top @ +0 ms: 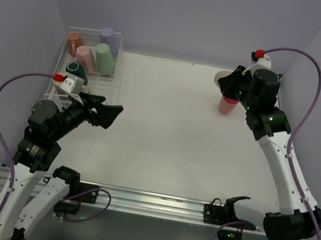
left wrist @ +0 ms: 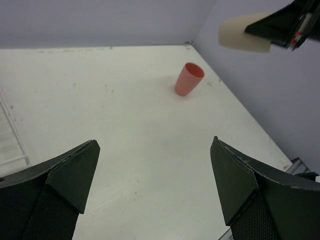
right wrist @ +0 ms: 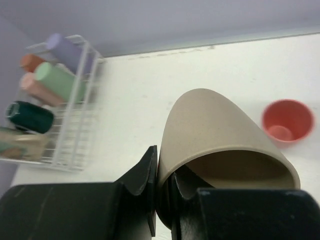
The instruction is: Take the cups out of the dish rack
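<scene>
The salmon cup's opening [top: 230,100] [right wrist: 288,121] faces up and is empty, so the robot's right gripper should next tilt, go down into it and release the beige cup.
The dish rack [top: 118,67] stands at the far left. It holds a purple [top: 106,34], a green [top: 103,59], a pink [top: 86,57] and an orange tumbler [top: 73,41], and a dark green mug [top: 76,70]. My right gripper [top: 231,82] is at the far right, shut on the rim of a beige cup [right wrist: 220,135] and holding it above the table. A salmon cup [top: 228,105] stands upright on the table below it. My left gripper [top: 112,115] is open and empty, just right of the rack's near end. It faces the salmon cup [left wrist: 189,79].
Purple walls close in the table at the back and on both sides. In the right wrist view the rack [right wrist: 75,135] also holds a cream mug [right wrist: 20,145] at its near end. A metal rail [top: 147,201] runs along the near edge.
</scene>
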Tool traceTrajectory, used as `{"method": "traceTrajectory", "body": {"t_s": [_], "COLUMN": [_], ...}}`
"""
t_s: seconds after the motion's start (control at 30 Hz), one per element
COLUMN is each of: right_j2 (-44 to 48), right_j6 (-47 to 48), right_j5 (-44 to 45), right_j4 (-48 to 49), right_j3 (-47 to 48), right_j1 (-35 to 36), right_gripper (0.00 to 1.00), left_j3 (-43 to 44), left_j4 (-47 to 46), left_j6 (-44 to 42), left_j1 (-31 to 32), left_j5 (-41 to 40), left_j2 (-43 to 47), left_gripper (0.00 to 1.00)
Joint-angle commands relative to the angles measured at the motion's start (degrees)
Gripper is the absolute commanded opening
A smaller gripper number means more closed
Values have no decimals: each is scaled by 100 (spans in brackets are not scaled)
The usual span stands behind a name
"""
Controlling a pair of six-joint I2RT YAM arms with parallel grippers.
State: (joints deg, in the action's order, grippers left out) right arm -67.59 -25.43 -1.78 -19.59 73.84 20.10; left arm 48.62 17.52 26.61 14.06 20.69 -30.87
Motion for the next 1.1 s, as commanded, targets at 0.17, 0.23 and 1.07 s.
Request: {"method": "traceTrajectory", "body": {"t_s": [0.17,0.23,1.07], "right_j2": [-1913,-2213,-4279], "right_j6": [1426,1462,1559], "right_j5": [1145,1049,996], "right_j4": [-2610,-2916,-3200], "right_j3": [2193,2641,4015], "right_j1": [-717,-832,-1025], "right_gripper": [0,0,0], "left_j3": [-591,-626,-1162], "left_j4": [489,481,208], "left_j6": [-833,-842,-1061], "left_j1": [44,175,1125], "left_j5": [-4,67,-451], "left_j2": [64,107,-103], "left_gripper": [100,100,100]}}
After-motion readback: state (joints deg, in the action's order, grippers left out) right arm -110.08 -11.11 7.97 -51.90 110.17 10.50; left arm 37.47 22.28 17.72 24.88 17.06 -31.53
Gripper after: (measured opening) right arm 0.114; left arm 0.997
